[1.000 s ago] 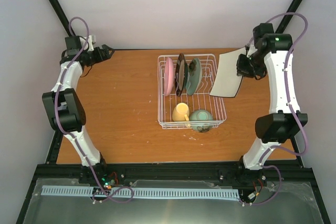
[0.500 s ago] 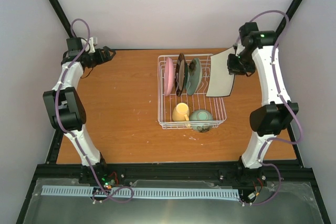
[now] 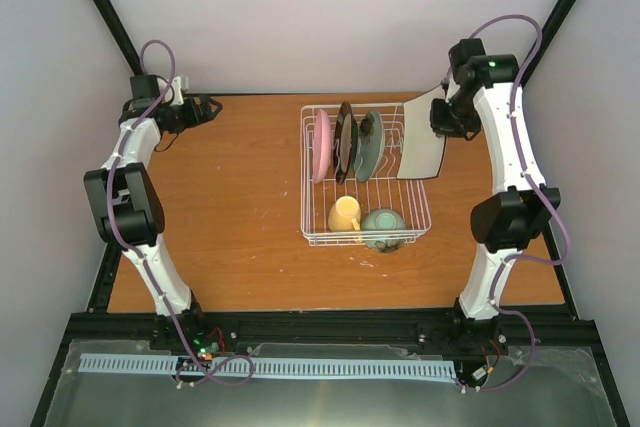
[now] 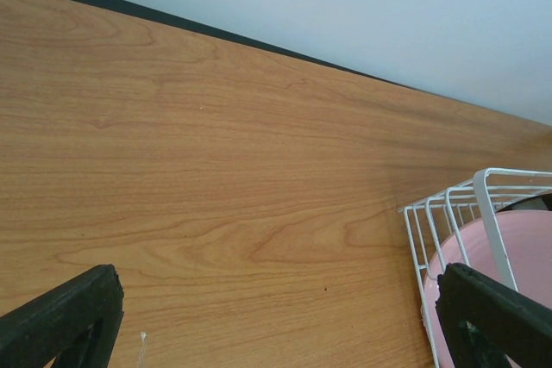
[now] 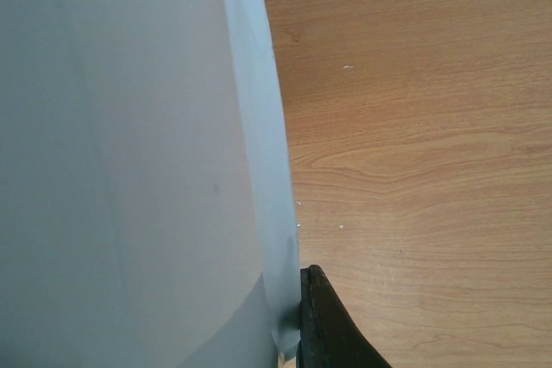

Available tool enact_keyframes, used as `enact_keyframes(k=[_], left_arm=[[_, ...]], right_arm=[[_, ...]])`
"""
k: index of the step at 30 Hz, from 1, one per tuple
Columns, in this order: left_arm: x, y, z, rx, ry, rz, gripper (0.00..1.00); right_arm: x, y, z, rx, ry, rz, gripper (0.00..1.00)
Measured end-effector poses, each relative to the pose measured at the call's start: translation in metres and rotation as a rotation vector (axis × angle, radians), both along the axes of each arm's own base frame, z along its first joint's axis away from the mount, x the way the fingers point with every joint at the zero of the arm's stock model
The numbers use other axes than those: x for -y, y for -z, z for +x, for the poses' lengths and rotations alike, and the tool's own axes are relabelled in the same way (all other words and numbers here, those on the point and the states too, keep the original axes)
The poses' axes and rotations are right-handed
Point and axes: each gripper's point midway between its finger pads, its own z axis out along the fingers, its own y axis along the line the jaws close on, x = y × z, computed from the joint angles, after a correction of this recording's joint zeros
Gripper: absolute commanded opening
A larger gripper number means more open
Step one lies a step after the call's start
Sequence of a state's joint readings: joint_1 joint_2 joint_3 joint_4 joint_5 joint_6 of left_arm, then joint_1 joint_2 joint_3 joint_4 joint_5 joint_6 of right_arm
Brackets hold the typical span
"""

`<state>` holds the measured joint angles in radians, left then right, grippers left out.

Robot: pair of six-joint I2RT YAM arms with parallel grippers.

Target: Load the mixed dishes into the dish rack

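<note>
My right gripper shifts the cream square plate toward the teal plate next, then down into the rack's empty wires (image 3: 393, 153), since the plate overhangs the rack's side.
The white wire dish rack (image 3: 305, 182) stands at the table's middle back. In its tines stand a pink plate (image 3: 322, 145), a dark brown plate (image 3: 345, 140) and a teal plate (image 3: 369, 144). A yellow mug (image 3: 345, 214) and a pale green bowl (image 3: 384, 227) sit at its near end. My right gripper (image 3: 447, 119) is shut on the cream square plate (image 3: 423, 139), held nearly upright over the rack's right side. In the right wrist view the plate (image 5: 129, 170) hides one finger; the other finger (image 5: 332, 325) presses its edge. My left gripper (image 3: 205, 107) is open at the back left.
The wooden table (image 3: 230, 207) ends at a dark back edge near the wall. Black frame posts rise at both back corners. In the left wrist view the rack's corner wire (image 4: 483, 213) and the pink plate (image 4: 526, 247) lie to the right of my open fingers.
My right arm has carried the cream square plate leftward from beside the rack to over its right side, tilting it more upright. The left arm has barely moved.
</note>
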<state>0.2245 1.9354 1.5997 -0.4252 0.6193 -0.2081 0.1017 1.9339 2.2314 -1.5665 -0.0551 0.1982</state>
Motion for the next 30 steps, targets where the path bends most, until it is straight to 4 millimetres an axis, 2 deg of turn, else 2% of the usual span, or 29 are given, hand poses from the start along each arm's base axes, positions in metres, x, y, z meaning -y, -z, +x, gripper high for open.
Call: enact_keyframes(k=[9, 30], left_arm=[[0.000, 0.003, 0.000, -0.003, 0.004, 0.006, 1.00], [0.000, 0.004, -0.001, -0.009, 0.004, 0.006, 1.00]], right_arm=[[-0.006, 0.016, 0.007, -0.039, -0.011, 0.016, 0.03], [-0.019, 0.034, 0.015, -0.074, -0.053, 0.020, 0.03]])
